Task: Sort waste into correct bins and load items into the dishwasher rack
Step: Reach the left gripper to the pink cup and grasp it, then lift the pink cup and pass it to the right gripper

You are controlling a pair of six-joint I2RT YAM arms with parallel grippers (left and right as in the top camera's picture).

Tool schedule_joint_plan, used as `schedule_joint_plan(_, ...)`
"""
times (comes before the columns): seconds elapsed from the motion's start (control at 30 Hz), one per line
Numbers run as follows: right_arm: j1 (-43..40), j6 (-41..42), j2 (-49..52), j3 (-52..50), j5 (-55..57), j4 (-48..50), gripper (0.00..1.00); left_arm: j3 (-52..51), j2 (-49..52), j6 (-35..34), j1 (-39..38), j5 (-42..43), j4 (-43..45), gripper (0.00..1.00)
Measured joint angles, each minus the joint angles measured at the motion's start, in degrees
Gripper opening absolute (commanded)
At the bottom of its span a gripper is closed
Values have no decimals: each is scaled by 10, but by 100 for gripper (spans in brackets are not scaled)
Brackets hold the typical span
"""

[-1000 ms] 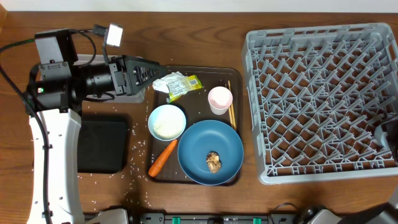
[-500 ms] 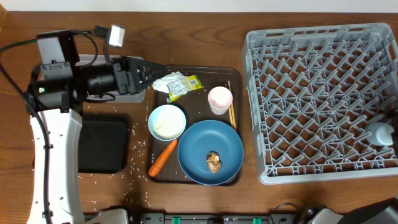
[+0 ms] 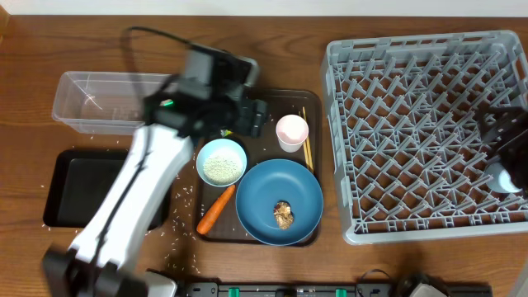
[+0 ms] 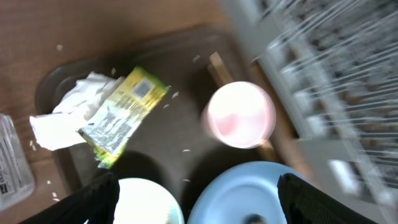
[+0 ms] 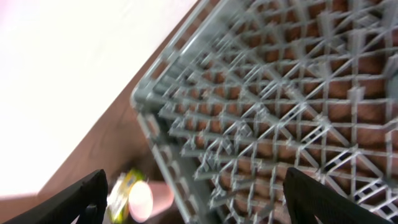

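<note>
The pale-pink cup stands upright below the left gripper, toward the right in the overhead view, so the gripper should go down that way onto the cup's rim.
My left gripper (image 3: 251, 118) (image 4: 200, 205) hangs open over the brown serving tray (image 3: 266, 97), holding nothing. In the left wrist view, beneath it lie the crumpled white napkin (image 4: 62, 119), the yellow-green wrapper (image 4: 121, 115), the pale-pink cup (image 4: 241, 115), the white bowl (image 4: 146, 202) and the blue dish (image 4: 255, 196). Overhead, the carrot (image 3: 214, 209) and brown lump (image 3: 284, 214) show, with chopsticks (image 3: 307, 142) beside the pink cup (image 3: 291, 132). My right gripper (image 3: 500, 134) (image 5: 202, 205) is open above the grey rack (image 3: 412, 99) (image 5: 280, 93). The light-blue cup (image 3: 506, 177) rests in the rack.
The clear tub (image 3: 106, 103) stands at the back left with the black tray (image 3: 78, 191) in front of it. Rice grains (image 3: 177, 202) are scattered on the table between the black tray and the serving tray. My left arm crosses above the black tray.
My left arm swung right from above the clear tub to over the serving tray. My right gripper opened, left the light-blue cup in the rack and drew back from it.
</note>
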Motion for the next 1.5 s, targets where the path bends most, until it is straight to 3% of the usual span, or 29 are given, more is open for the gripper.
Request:
schedule_joint_plan(0.23,26,-10,-24,0,43,-58,87,0,131,1,-43,-67,48,75)
schedule_joint_plan(0.43,26,-26,-20,0,59,-82,88,0,178,-14,-62,-75,90,69)
schedule_joint_plan(0.5,26,-28,-17,0,62,-85,88,0,188,-17,-66,-75,99,61)
schedule_joint_plan(0.57,26,-30,-14,0,63,-86,88,0,202,-26,-69,-75,103,47)
schedule_joint_plan(0.63,26,-32,-11,0,64,-86,88,0,219,-31,-71,-74,104,24)
schedule_joint_plan(0.7,26,-33,-10,0,64,-86,88,0,232,-40,-71,-75,104,14)
schedule_joint_plan(0.9,26,-50,-10,0,64,-85,91,0,219,-44,-71,-74,88,6)
schedule_joint_plan(1.07,27,-106,-10,0,29,-80,89,0,127,-43,-69,-70,56,6)
schedule_joint_plan(1.23,50,-194,-9,0,-66,-73,88,0,-5,-43,-37,4,27,6)
schedule_joint_plan(1.5,159,-260,-9,0,-182,-22,86,0,-118,-37,91,271,16,6)
